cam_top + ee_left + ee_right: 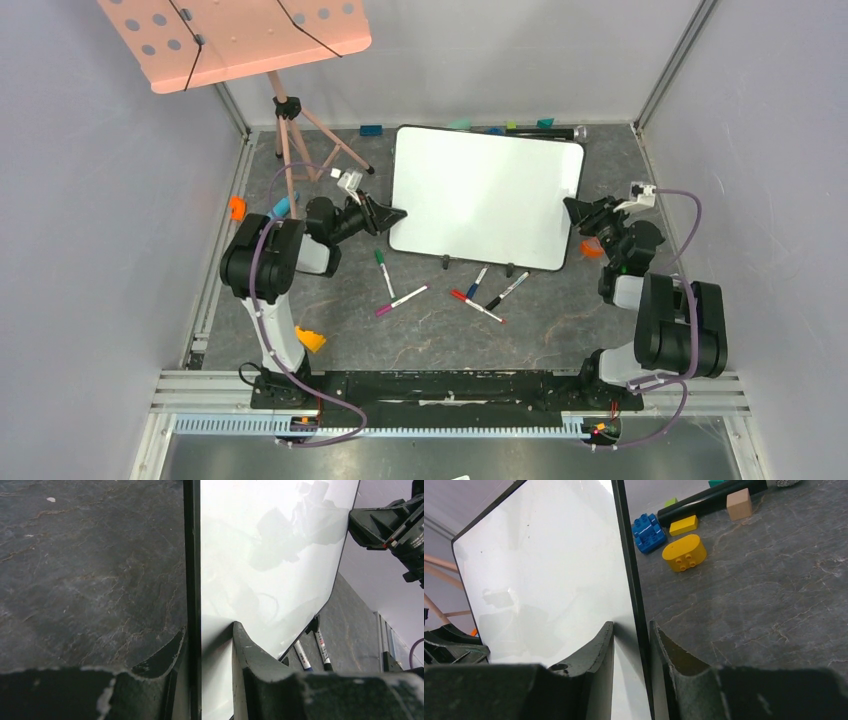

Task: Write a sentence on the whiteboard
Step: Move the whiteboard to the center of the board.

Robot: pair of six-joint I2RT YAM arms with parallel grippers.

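My left gripper will move the board's edge back toward the green marker's far end (379, 256) and only then let go, because that end is back from my gripper.
The whiteboard (485, 195) (270, 555) (539, 565) is a glossy white board with a thin black frame, in the middle of the table. Its face is blank; no sentence shows on it. My left gripper (398, 213) (207, 630) is shut on the board's left edge, with one finger on the white face and the other behind the frame. My right gripper (572, 207) (631, 625) is shut on the right edge in the same way. Two small black feet (445, 262) stick out along the board's near edge.
Several markers lie in front of the board: green (383, 270), pink (402, 300), red (476, 305), blue (477, 283), black (507, 290). A pink music-stand tray (235, 40) on a tripod (290, 130) stands back left. Toy blocks (649, 530) and a black tube (545, 132) lie behind the board.
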